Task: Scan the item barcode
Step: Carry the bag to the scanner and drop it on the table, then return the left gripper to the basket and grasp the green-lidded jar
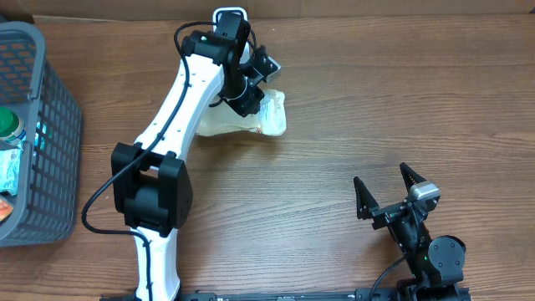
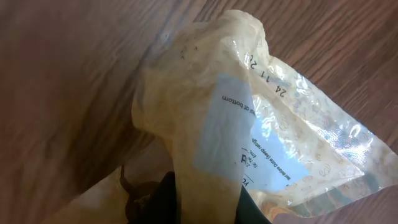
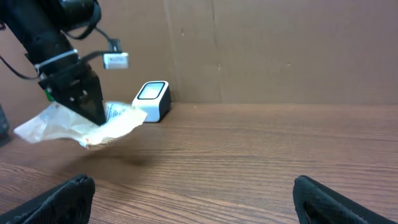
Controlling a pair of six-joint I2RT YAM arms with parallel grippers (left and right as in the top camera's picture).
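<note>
My left gripper moves down and slightly back to the bare tabletop in front of the scanner next and releases the pouch [image 1: 266,119], since it still hangs above the wood.
The item is a crinkled clear-and-tan plastic pouch [image 1: 266,119] with a white printed label [image 2: 249,134]. My left gripper [image 1: 245,99] is shut on it and holds it off the table, just in front of the small white scanner [image 1: 230,14] by the back wall. In the left wrist view the pouch [image 2: 205,93] runs down between the dark fingers [image 2: 165,200]. From the right wrist view the pouch [image 3: 87,129] hangs left of the scanner [image 3: 153,99]. No barcode is visible. My right gripper [image 1: 386,191] stands open near the front right, with nothing between its fingers [image 3: 62,200].
A grey mesh basket [image 1: 52,125] with several packaged goods stands at the left edge. A brown cardboard wall [image 3: 280,50] closes the back of the table. The left arm [image 1: 180,109] stretches diagonally across the middle.
</note>
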